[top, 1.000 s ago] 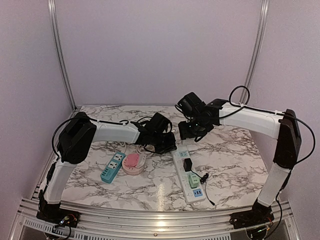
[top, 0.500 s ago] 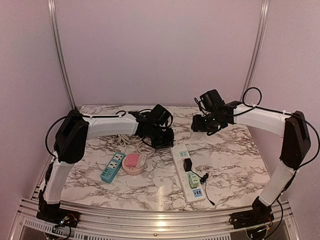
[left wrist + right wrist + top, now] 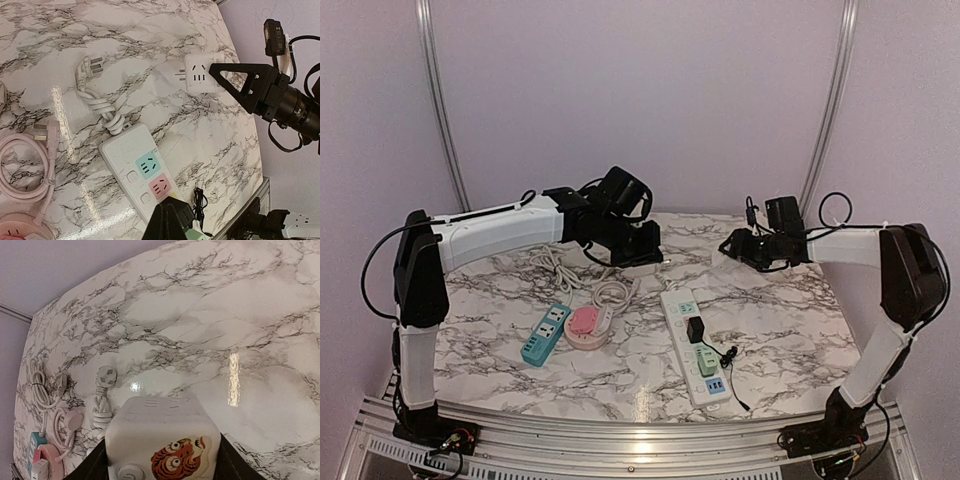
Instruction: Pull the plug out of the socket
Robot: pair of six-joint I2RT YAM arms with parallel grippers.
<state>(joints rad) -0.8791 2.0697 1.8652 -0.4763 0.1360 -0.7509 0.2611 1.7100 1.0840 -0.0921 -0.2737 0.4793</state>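
My right gripper moves down to the bare marble beside the white power strip's far end next and releases the cube plug [image 3: 162,437], since that clear patch lies below it.
My right gripper [image 3: 162,452] is shut on a white cube plug [image 3: 162,437] with a tiger sticker. It holds the cube in the air over the back right of the table. In the left wrist view the cube [image 3: 200,74] shows bare prongs, clear of the white power strip [image 3: 695,345]. My right gripper also shows in the top view [image 3: 738,246]. My left gripper [image 3: 648,255] hovers at the back centre, and in its own view [image 3: 167,207] it is shut and empty above the strip [image 3: 132,160]. A black plug [image 3: 696,330] and a green adapter [image 3: 706,362] sit in the strip.
A blue power strip [image 3: 545,335] and a pink round one [image 3: 585,325] lie left of centre, with coiled white cords [image 3: 610,293] behind them. The white strip's bundled cord and plug [image 3: 95,95] lie near its far end. A thin black cable [image 3: 728,355] trails off the strip's right side.
My right gripper has moved right and back, away from the white strip, carrying the cube plug. My left arm has lifted and swung toward the back of the table.
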